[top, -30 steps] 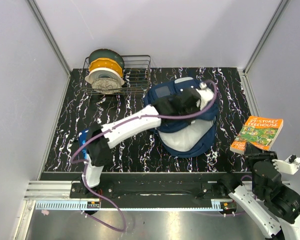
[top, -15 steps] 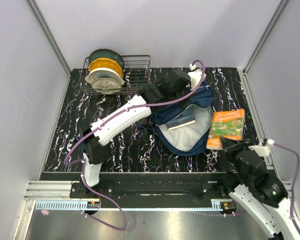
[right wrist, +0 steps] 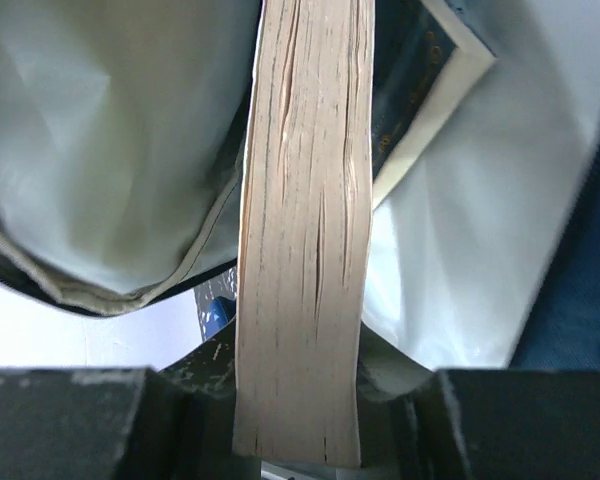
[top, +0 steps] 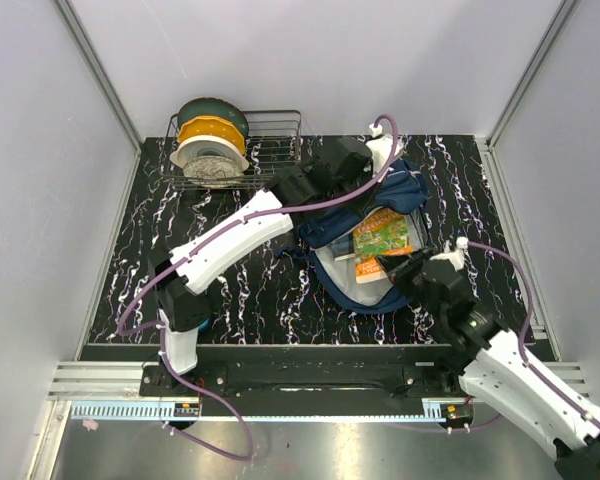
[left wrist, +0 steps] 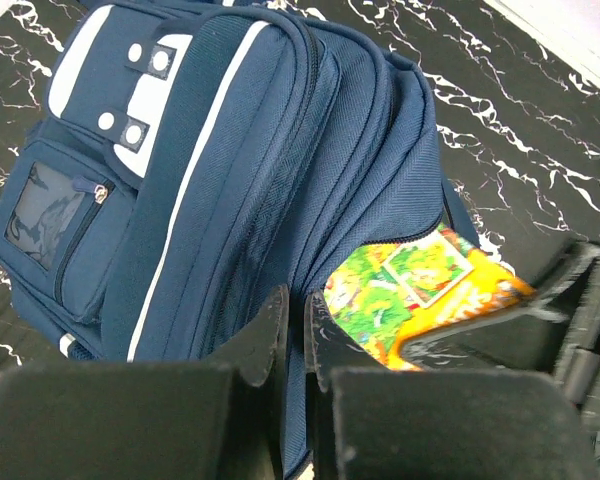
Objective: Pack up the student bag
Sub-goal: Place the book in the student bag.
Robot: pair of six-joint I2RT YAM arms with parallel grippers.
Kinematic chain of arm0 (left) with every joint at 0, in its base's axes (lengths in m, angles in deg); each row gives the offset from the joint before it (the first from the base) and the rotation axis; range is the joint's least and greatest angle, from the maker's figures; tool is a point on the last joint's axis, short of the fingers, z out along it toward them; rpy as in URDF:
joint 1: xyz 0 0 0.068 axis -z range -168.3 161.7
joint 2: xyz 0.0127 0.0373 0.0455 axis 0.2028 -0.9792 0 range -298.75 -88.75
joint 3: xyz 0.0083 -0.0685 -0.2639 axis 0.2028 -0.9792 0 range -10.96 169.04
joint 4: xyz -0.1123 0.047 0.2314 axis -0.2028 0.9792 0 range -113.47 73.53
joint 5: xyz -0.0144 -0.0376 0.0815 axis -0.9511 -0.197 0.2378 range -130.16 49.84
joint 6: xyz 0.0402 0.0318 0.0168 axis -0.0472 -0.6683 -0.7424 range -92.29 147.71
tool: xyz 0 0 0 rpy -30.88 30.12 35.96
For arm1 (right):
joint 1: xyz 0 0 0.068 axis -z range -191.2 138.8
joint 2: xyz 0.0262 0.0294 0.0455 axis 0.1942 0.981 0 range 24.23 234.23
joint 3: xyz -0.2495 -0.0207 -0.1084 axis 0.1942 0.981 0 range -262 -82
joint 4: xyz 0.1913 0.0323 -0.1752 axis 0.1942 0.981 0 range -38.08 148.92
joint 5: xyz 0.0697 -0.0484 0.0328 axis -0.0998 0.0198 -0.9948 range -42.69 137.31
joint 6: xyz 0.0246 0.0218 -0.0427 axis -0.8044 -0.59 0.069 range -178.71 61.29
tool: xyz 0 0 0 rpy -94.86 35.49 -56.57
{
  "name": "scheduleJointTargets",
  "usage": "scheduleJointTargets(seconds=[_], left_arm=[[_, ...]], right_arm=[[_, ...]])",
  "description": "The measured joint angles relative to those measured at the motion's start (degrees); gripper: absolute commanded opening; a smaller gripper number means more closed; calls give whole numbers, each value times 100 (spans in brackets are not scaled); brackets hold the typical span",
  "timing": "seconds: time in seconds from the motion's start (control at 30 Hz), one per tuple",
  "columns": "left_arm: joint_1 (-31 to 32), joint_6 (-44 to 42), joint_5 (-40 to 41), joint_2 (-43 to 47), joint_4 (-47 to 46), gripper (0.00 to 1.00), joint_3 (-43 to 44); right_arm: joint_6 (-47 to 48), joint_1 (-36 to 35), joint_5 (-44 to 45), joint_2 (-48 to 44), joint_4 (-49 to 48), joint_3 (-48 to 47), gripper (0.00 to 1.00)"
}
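My right gripper is going to slide the paperback outward, deeper into the bag's opening beneath the bag's raised rim, and let go of it there, because the paperback's near end still sticks out.
The student bag (top: 412, 196) lies navy and open mid-table, its light grey lining (top: 345, 272) showing. My left gripper (top: 360, 192) is shut on the fabric rim of its opening (left wrist: 298, 345), holding it up. The bag's front, with white patches and a pocket (left wrist: 130, 130), fills the left wrist view. My right gripper (top: 408, 274) is shut on a colourful paperback book (top: 382, 235), which reaches into the bag's mouth. The right wrist view shows its page edge (right wrist: 305, 230) clamped between the fingers (right wrist: 195, 375), over the lining (right wrist: 110, 150). A dark-covered book (right wrist: 425, 85) lies inside the bag.
A wire rack (top: 272, 150) stands at the back left, holding plates and bowls (top: 210, 145). The black marbled table (top: 150, 240) is bounded by grey walls on three sides, with a metal rail (top: 280, 375) along its near edge.
My right arm has carried the colourful book from the right side of the table leftward into the bag's opening. The left gripper has lifted the bag's rim back, exposing the lining.
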Motion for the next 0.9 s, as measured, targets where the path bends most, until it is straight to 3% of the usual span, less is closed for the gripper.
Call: scheduleJointTargets(seconds=[0.23, 0.5, 0.63, 0.67, 0.77, 0.8, 0.9], left_arm=[[-24, 90, 0, 348, -42, 0, -323], [-20, 197, 33, 826, -140, 0, -811], [-20, 243, 63, 909, -186, 0, -870], [-20, 249, 76, 933, -232, 0, -911], [-20, 260, 116, 1027, -302, 0, -1054], [-20, 260, 138, 1049, -306, 0, -1071], [-20, 262, 188, 1095, -363, 0, -1134]], right_arm=[[-39, 17, -442, 1552, -1443, 0, 0], [-304, 55, -184, 3191, -3084, -94, 1], [-717, 59, -125, 4205, -4041, -269, 11], [-815, 59, -101, 4378, -4214, -269, 19], [-988, 61, 11, 4905, -4839, -273, 30], [-1025, 61, 39, 5049, -4986, -291, 39], [-1132, 61, 136, 5368, -5237, -385, 50]])
